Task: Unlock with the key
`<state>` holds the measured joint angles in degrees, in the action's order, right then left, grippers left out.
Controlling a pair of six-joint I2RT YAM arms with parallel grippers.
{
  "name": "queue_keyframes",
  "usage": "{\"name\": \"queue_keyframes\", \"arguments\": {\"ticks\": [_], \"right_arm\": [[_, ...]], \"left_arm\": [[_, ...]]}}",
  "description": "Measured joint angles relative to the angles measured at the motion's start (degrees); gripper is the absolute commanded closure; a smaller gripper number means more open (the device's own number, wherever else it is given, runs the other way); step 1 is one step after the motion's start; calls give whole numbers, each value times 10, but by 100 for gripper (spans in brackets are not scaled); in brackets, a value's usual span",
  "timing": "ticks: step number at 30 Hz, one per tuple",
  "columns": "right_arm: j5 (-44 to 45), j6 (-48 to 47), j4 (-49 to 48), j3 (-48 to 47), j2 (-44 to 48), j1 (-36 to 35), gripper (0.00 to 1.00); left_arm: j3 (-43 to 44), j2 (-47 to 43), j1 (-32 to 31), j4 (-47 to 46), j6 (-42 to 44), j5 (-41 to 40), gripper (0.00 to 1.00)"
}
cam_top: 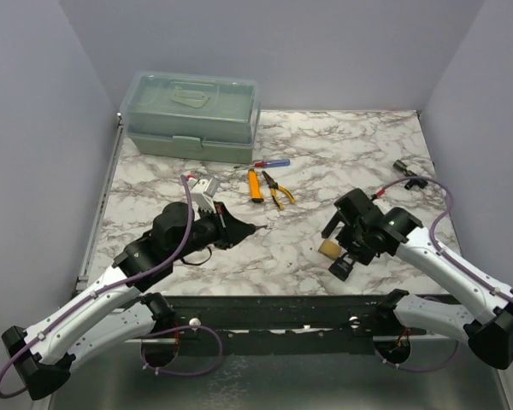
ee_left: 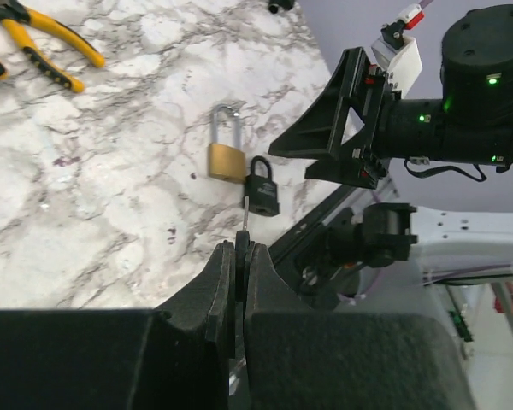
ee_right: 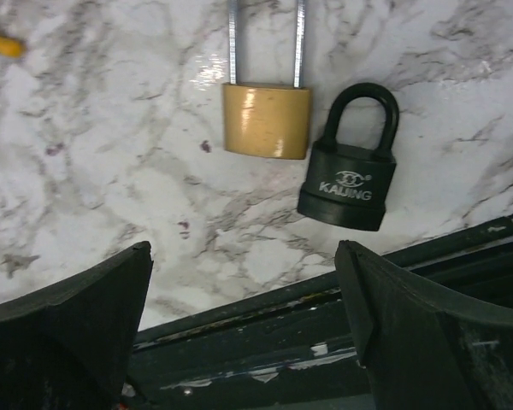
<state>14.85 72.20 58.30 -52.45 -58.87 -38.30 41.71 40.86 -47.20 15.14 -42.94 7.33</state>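
My right gripper moves down next, open fingers astride, toward the black padlock's body (cam_top: 342, 267) (ee_right: 347, 185), which lies below it and to its right in the wrist view.
A brass padlock (ee_right: 266, 120) with a long steel shackle lies flat on the marble table, close to the front edge. A black padlock (ee_right: 349, 175) lies beside it, nearly touching. Both show in the left wrist view too, the brass padlock (ee_left: 226, 161) left of the black padlock (ee_left: 262, 188). My right gripper (ee_right: 244, 249) hovers over them, open wide with nothing between its fingers. My left gripper (ee_left: 242, 248) is shut on the key (ee_left: 245, 218), whose thin blade points toward the black padlock. From above, the left gripper (cam_top: 255, 227) sits left of the right gripper (cam_top: 342, 243).
A green toolbox (cam_top: 191, 115) stands at the back left. A small screwdriver (cam_top: 269, 163), an orange tool (cam_top: 254, 185) and yellow-handled pliers (cam_top: 278, 190) lie mid-table. A small black object (cam_top: 402, 166) sits at the back right. The dark front rail (cam_top: 282, 312) runs just below the padlocks.
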Motion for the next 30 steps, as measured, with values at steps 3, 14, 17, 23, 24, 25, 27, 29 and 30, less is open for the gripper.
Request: {"name": "queue_keyframes", "arguments": {"ticks": [3, 14, 17, 23, 24, 25, 27, 29, 30], "right_arm": [[4, 0, 1, 30, -32, 0, 8], [3, -10, -15, 109, -77, 0, 16], [3, -14, -22, 125, -86, 0, 16], [3, -29, -53, 145, -100, 2, 17], [3, -33, -58, 146, -101, 3, 17], [3, -35, -63, 146, -102, 4, 17], [3, -39, -70, 146, -102, 5, 17], [3, -46, -79, 147, -102, 8, 17], [3, -48, -83, 147, -102, 9, 17]], "left_arm": [[14, 5, 0, 32, 32, -12, 100], [29, 18, 0, 108, 122, -40, 100], [29, 25, 0, 113, 134, -40, 100], [29, 31, 0, 119, 145, -40, 100], [29, 31, 0, 120, 147, -40, 100], [29, 31, 0, 120, 147, -40, 100], [29, 32, 0, 121, 148, -40, 100], [29, 32, 0, 121, 148, -40, 100], [29, 32, 0, 121, 148, -40, 100]]}}
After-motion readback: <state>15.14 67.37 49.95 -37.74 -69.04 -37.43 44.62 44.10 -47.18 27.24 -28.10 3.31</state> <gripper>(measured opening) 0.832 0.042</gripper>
